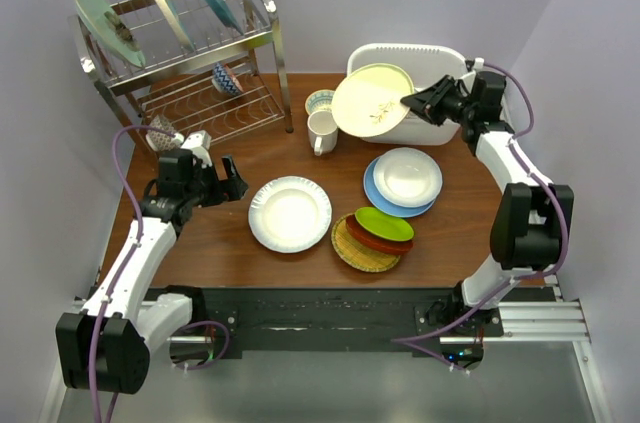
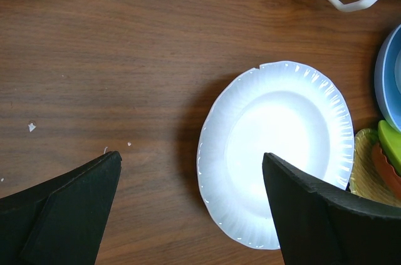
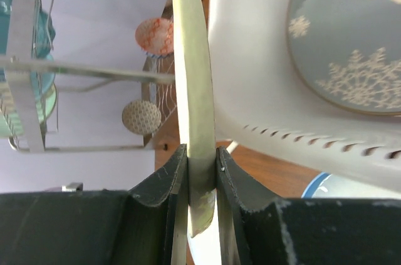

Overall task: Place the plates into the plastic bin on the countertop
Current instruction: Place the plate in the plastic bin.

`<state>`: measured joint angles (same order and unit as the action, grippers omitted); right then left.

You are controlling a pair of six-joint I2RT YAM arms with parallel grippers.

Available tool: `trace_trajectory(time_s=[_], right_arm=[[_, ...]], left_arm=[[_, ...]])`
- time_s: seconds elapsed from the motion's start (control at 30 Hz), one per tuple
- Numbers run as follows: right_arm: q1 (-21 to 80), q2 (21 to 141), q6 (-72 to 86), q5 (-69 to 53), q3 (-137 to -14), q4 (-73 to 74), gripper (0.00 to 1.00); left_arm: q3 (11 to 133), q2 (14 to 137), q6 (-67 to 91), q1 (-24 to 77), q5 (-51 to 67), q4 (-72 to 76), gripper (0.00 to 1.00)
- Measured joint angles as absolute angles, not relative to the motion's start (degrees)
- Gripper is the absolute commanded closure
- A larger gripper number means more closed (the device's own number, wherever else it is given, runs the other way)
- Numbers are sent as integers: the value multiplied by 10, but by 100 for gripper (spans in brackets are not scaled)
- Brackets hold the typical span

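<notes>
I should shift my right gripper to the right in the top view, lower it and release, since the cream plate overhangs the bin. The deer plate is below my right gripper.
My right gripper is shut on the rim of a cream plate with a twig and holds it tilted over the front left rim of the white plastic bin. In the right wrist view the gripper pinches that plate edge-on beside the bin wall. A dark deer plate lies inside the bin. My left gripper is open and empty, just left of a white plate on the countertop. In the left wrist view the gripper hangs over the white plate's left edge.
A white plate on a blue-rimmed plate lies at the right. A lime green plate, a red-orange plate and a yellow woven plate are stacked in front. A white mug and a small bowl stand beside the wire rack.
</notes>
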<state>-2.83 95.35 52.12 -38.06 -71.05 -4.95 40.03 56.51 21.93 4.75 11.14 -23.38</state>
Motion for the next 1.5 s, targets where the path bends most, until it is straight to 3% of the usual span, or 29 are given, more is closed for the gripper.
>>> trace_trajectory(time_s=[0.6,1.5], right_arm=[[-91,1015,596,-385,-746,-114,100],[-94,1071,575,-328,-830,-51,100]], left_arm=[[400,571,219,45,118,-232,0],[400,571,219,45,123,-232,0]])
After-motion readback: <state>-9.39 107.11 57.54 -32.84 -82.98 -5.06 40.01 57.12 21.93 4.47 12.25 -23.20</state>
